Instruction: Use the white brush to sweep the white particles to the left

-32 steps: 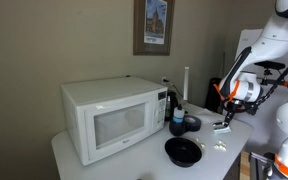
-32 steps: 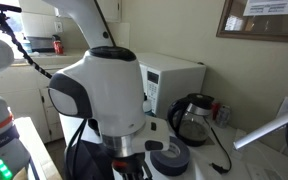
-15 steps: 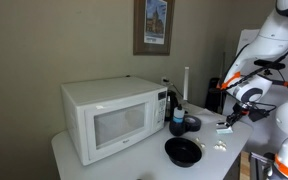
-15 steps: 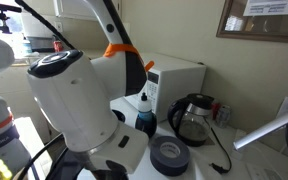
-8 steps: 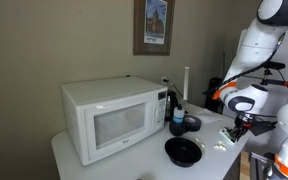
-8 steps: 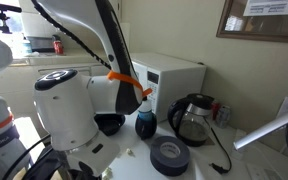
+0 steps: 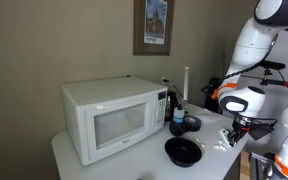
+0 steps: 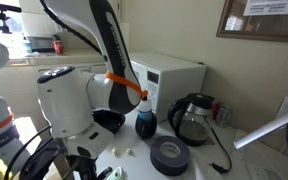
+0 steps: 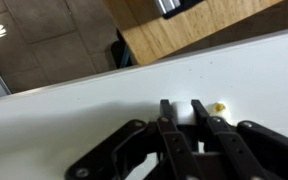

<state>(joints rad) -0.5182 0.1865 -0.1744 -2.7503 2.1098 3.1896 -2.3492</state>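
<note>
I need to move my gripper farther in, away from the close table edge, and let go of the white brush [image 9: 181, 118] on the tabletop by the particles.
My gripper [image 9: 182, 108] is shut on a white block, the white brush [image 9: 181, 118], which is pressed low over the white table [image 9: 64, 120]. One yellowish-white particle [image 9: 220, 107] lies just right of the fingertips. In an exterior view my gripper [image 7: 234, 132] hangs low at the table's right end, just above the white particles [image 7: 221, 146], right of the black bowl [image 7: 182, 151]. In an exterior view the particles [image 8: 124, 152] lie in front of the black bowl [image 8: 109, 122]; the picture's lower edge cuts off the gripper there.
A white microwave [image 7: 109, 115] fills the table's left part. A dark kettle [image 8: 192, 118], a blue bottle [image 8: 145, 113] and a grey tape roll [image 8: 169, 155] stand near the bowl. The table edge [image 9: 134, 68] runs close beyond the fingertips.
The arm has lowered and swung toward the table's right end, bringing the gripper with the brush down beside the particles. In the other exterior view the arm moved aside, uncovering the particles and part of the bowl.
</note>
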